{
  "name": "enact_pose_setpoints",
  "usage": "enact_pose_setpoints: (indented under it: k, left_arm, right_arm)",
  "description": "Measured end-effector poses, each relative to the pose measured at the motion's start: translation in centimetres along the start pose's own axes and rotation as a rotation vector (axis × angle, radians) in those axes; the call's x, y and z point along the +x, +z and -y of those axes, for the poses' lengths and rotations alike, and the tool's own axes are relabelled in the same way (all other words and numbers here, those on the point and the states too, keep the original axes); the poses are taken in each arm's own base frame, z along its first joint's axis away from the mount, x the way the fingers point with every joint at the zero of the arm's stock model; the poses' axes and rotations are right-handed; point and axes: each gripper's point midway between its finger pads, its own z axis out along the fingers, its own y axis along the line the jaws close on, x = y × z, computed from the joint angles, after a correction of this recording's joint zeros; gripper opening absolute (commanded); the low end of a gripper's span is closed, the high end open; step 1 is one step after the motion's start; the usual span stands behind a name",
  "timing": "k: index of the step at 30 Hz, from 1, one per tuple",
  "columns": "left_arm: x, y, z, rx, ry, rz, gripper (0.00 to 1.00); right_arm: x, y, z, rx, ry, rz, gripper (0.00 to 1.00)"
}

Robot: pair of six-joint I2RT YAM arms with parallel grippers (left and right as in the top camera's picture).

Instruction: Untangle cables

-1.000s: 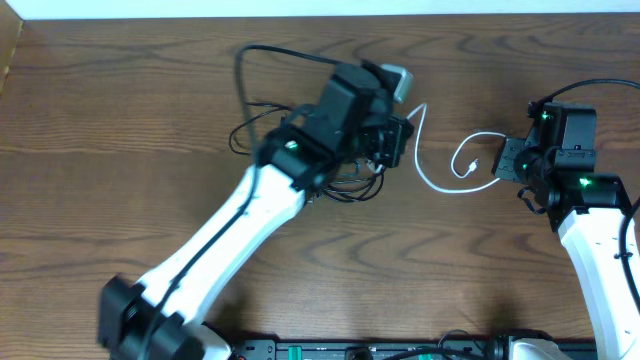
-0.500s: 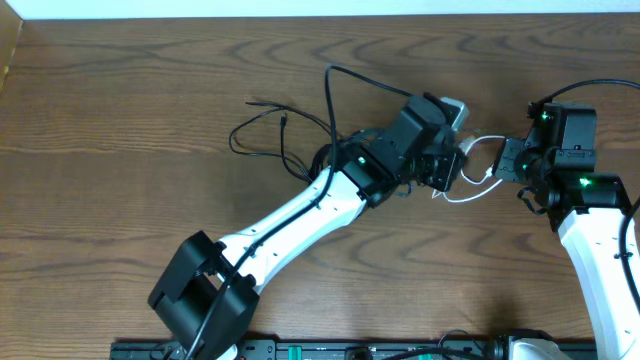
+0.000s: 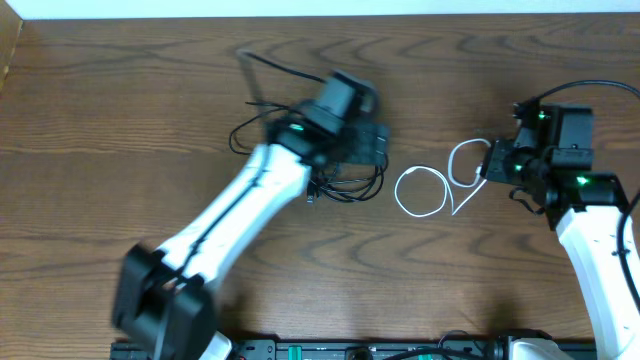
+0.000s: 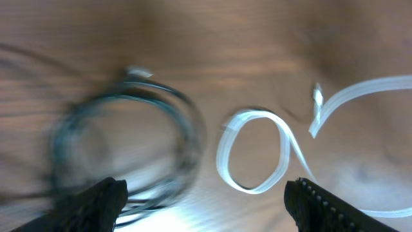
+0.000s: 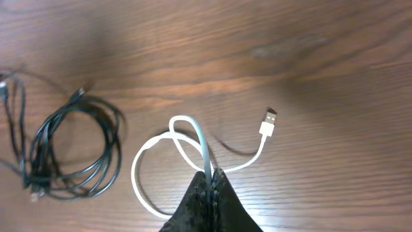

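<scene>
The pinched piece of cable runs away from the white loop beside the coil [image 3: 345,184]. My right gripper needs to go down over that loop next and then open.
A black cable coil [image 3: 345,184] lies mid-table, with loose black strands [image 3: 250,128] trailing off to its left. My left gripper [image 3: 362,142] hovers over the coil's upper edge. It is open with nothing between its fingers [image 4: 98,205], and in the left wrist view, which is blurred, the coil [image 4: 192,129] sits ahead on the left. The white cable [image 3: 398,192] lies in a loop to the right of the coil. My right gripper [image 3: 487,165] is shut on a strand of the white cable [image 5: 134,175], pinching it at the jaw tips [image 5: 211,177]. Its white plug [image 5: 269,122] lies free on the wood.
The wooden table [image 3: 120,200] stretches out to the left and front of the cables. My left arm [image 3: 230,230] crosses the table diagonally from the front left. The right arm's white link [image 3: 600,260] stands along the right edge.
My left gripper has opened, let go of the white cable near the right gripper and swung back left over the black coil. The white cable now lies as a loop on the table.
</scene>
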Motion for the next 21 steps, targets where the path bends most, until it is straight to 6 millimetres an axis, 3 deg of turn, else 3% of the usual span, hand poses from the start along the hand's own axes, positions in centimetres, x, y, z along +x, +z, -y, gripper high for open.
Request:
enact_pose_setpoints:
  k: [5, 7, 13, 17, 21]
  left_arm:
    - [-1.8, -6.8, -6.8, -0.128, -0.136, 0.084, 0.84]
    - [-1.2, -8.0, -8.6, -0.166, -0.179, 0.069, 0.84]
    - [-0.3, -8.7, -11.3, -0.219, -0.244, 0.028, 0.83]
    - [-0.3, -8.7, -11.4, -0.219, -0.245, 0.028, 0.83]
    - [-0.2, -8.7, -11.4, -0.221, -0.246, 0.026, 0.84]
  right_arm:
    - [3.0, 3.1, -3.5, -0.077, -0.076, -0.135, 0.04]
    - [4.4, 4.4, -5.0, -0.101, -0.115, -0.186, 0.01]
    - [7.9, 7.2, -7.4, -0.113, -0.196, -0.299, 0.02]
    - [10.5, 9.8, -8.1, -0.085, -0.243, -0.370, 0.25]
    - [11.2, 11.0, -8.6, -0.081, -0.262, -0.381, 0.42]
